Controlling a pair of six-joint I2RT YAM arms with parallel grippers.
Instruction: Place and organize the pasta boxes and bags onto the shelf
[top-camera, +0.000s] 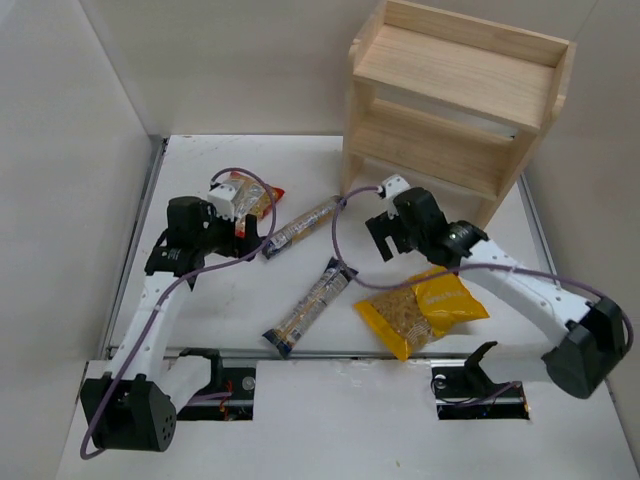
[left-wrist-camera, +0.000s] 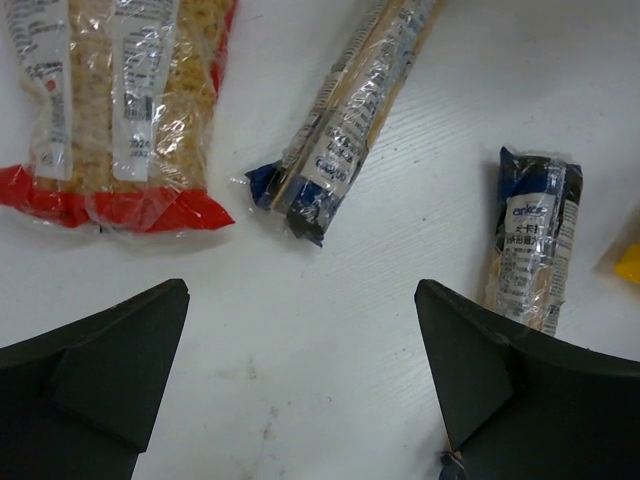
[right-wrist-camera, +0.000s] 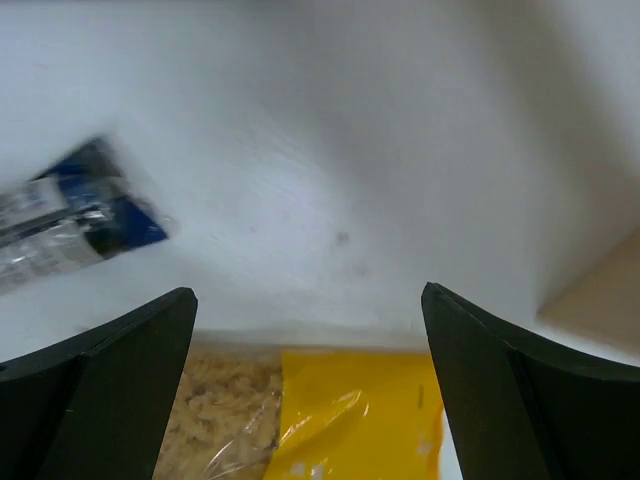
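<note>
Next, my right gripper's open fingers move back and go down onto the yellow bag's clear window (top-camera: 400, 316) (right-wrist-camera: 226, 408), which lies below and nearer my base.
Two long pasta packs with dark blue ends lie on the white table, one (top-camera: 302, 225) at centre back, one (top-camera: 312, 305) nearer the front. They also show in the left wrist view, one (left-wrist-camera: 345, 120) upper centre and one (left-wrist-camera: 530, 240) at right. The clear bag with red ends (top-camera: 255, 197) (left-wrist-camera: 120, 110) lies at back left. The yellow bag (top-camera: 420, 310) (right-wrist-camera: 350, 415) lies front right. The wooden shelf (top-camera: 455, 110) stands at back right, with nothing on it. My left gripper (top-camera: 243, 232) (left-wrist-camera: 300, 300) is open over bare table near the clear bag. My right gripper (top-camera: 385, 238) (right-wrist-camera: 308, 305) is open above the yellow bag's far edge.
White walls close the table at left, back and right. A metal rail (top-camera: 330, 352) runs along the front, with two black docks (top-camera: 215, 375) (top-camera: 480, 375) set in a white ledge. A shelf leg (right-wrist-camera: 600, 295) shows at the right of the right wrist view.
</note>
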